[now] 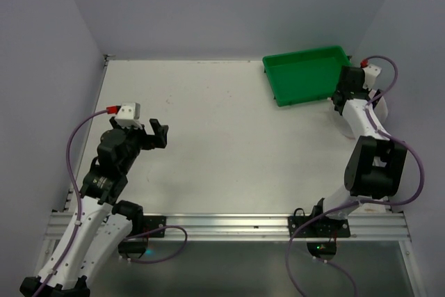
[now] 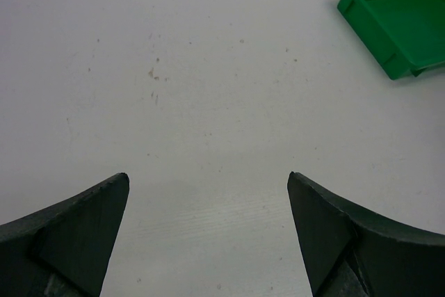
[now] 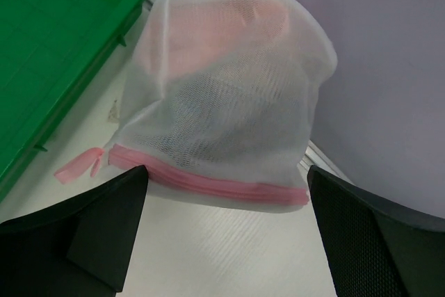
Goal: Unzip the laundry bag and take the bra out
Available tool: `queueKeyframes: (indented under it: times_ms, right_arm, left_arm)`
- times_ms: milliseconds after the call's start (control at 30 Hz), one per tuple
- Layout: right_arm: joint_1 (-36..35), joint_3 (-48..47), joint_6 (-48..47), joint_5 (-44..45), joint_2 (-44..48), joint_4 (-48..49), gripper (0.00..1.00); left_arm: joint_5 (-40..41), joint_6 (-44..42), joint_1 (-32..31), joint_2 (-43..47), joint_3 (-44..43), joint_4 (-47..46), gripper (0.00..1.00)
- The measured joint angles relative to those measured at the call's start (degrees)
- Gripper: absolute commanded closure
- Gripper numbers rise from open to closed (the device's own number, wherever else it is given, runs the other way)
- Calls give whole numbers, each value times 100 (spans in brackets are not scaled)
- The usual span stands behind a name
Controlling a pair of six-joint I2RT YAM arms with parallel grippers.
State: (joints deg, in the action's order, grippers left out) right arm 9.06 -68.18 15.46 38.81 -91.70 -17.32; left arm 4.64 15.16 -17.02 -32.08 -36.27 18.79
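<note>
The robot's right gripper will next lower its open fingers onto the pink zipper trim, toward the trim's tab end, as the trim already runs between them.
The laundry bag (image 3: 229, 95) is a white mesh pouch standing at the table's far right edge, against the wall. Its pink zipper trim (image 3: 208, 182) runs along the bottom rim, and a pink tab (image 3: 76, 166) lies beside it on the left. A pale pink shape, the bra (image 3: 208, 26), shows through the mesh near the top. My right gripper (image 3: 227, 167) is open just in front of the zipper, one finger off each end of it, touching nothing. From above, only a white sliver of the bag (image 1: 382, 108) shows behind the right gripper (image 1: 344, 97). My left gripper (image 2: 208, 174) (image 1: 156, 135) hangs open and empty over the bare table.
A green bin (image 1: 274, 81) (image 2: 396, 19) (image 3: 49, 46) stands at the back right, just left of the bag. Grey walls enclose the white table (image 1: 229, 123) on three sides. The right wall rises directly behind the bag.
</note>
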Motion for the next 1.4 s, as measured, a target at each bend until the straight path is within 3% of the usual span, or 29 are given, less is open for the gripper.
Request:
queueKeyframes:
  times_ms: [67, 300, 333, 433, 633, 800, 1067, 1267, 1400]
  right_arm:
    - [13, -9, -44, -184, -136, 155, 3]
    - [-4, 26, -258, -872, -256, 369, 60]
    - [-4, 46, -262, -944, -251, 409, 78]
    - [-13, 131, -256, -1161, -225, 428, 100]
    - [-293, 420, -15, -1340, 295, 0, 100]
    - [-1180, 638, 492, -1558, 1202, -678, 100]
    - [-2837, 1414, 2194, -3289, 2817, -658, 100]
    - [-4146, 1486, 3348, -4784, 2468, 13, 100]
    - [-4551, 824, 3574, -5683, 1635, 116, 100]
  left_arm:
    - [-2, -22, -4, 2, 7, -13, 0]
    - [0, -90, -4, 9, 9, -33, 0]
    - [0, -96, -4, 11, 11, -35, 0]
    - [2, -105, -4, 13, 13, -35, 0]
    - [4, -120, -4, 39, 17, -33, 0]
    - [11, -122, -4, 94, 17, -35, 0]
    - [11, -122, -4, 92, 50, -57, 0]
    - [-138, -125, -4, 72, 55, -94, 0]
    - [-490, -131, -4, 81, 57, -166, 0]
